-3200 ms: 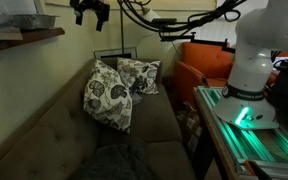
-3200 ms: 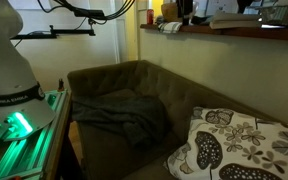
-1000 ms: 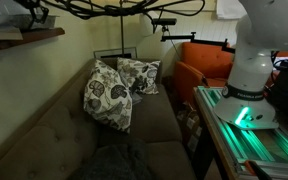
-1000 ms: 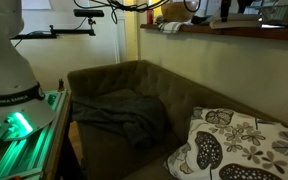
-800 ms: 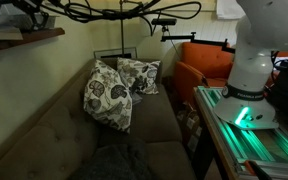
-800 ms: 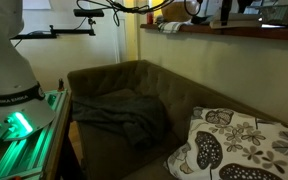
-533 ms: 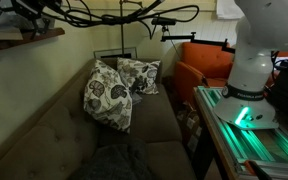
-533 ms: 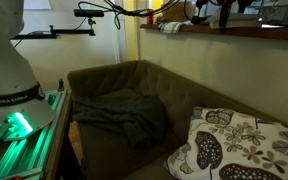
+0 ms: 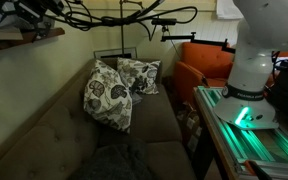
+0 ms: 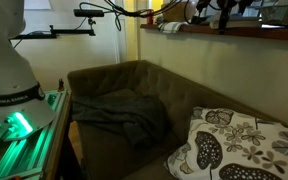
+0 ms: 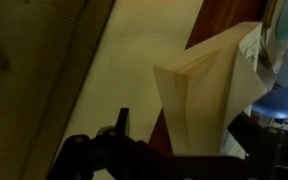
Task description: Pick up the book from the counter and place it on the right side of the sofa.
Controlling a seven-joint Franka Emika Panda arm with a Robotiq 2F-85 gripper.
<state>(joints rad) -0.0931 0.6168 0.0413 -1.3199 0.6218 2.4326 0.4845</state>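
Note:
The book's near end (image 11: 196, 125) stands between my fingers, toward the right in the wrist view. My gripper needs to ease that way around it and close.
The book (image 11: 209, 90) is a pale cream block seen edge-on in the wrist view, standing against the dark brown counter (image 11: 216, 25). My gripper (image 11: 184, 125) is open and straddles the book's near end, with a gap between the left finger (image 11: 121, 120) and the book. In an exterior view my gripper (image 9: 29, 12) is up at the counter (image 9: 34, 36), far above the sofa (image 9: 154, 120). It also shows at the counter (image 10: 234, 32) in an exterior view, as a dark shape (image 10: 227, 8). The grey-brown sofa (image 10: 114, 85) lies below.
Two white floral cushions (image 9: 109, 95) lean on the sofa back. A dark blanket (image 10: 119, 115) lies crumpled on the seat. An orange armchair (image 9: 199, 65) stands beyond the sofa. The green-lit metal table (image 9: 254, 130) carries the robot base (image 9: 259, 60).
The arm has swung from above the sofa along the wall to the counter, and the gripper has come down to the book's end over the last second.

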